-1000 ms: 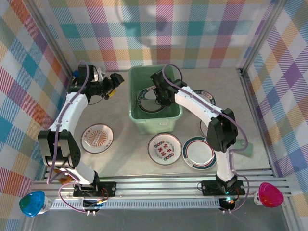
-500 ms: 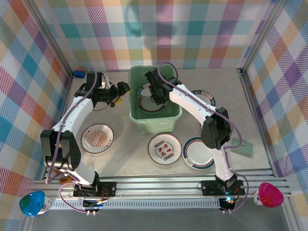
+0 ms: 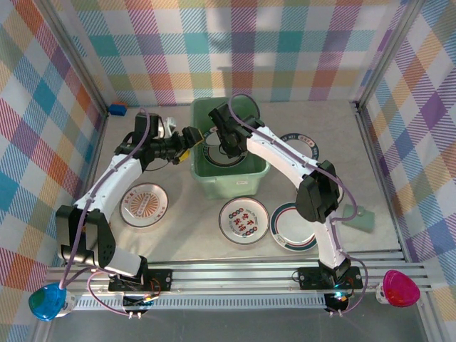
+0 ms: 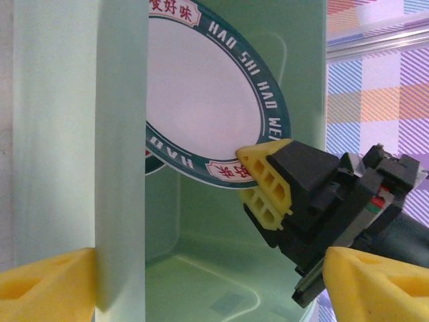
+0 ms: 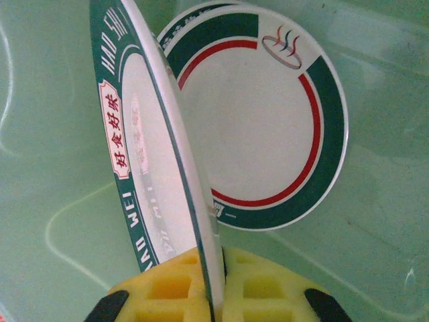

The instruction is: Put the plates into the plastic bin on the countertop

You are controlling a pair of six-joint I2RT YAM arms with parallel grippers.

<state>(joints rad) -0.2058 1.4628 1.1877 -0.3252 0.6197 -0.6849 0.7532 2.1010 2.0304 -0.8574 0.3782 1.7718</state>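
Note:
The green-and-red rimmed plate lies flat below, so I will next lower the white plate, held on edge in my right gripper, onto the green-and-red rimmed plate (image 3: 219,156) (image 5: 267,126) and let go of the white plate's rim.
The mint-green plastic bin (image 3: 229,184) stands at the middle back of the countertop (image 3: 192,235). My right gripper (image 3: 226,140) is inside it, shut on the rim of a white plate with a dark green lettered rim (image 5: 151,161), which stands on edge. A green-and-red rimmed plate (image 5: 268,121) lies flat on the bin floor. My left gripper (image 3: 194,135) is open, its fingers on either side of the bin's left wall (image 4: 120,168). In the left wrist view the right gripper's yellow fingers (image 4: 268,184) pinch the held plate (image 4: 201,87). Three plates (image 3: 144,204) (image 3: 244,220) (image 3: 293,226) lie in front of the bin.
Another plate (image 3: 305,146) lies right of the bin, partly under the right arm. A small blue block (image 3: 117,110) sits in the back left corner and a flat green lid-like piece (image 3: 358,215) at the right. Plaid walls ring the countertop; a metal rail (image 3: 235,274) runs along the front.
My left gripper has swung right from the back left to the bin's left wall, staying open. My right gripper has shifted slightly left inside the bin with the plate.

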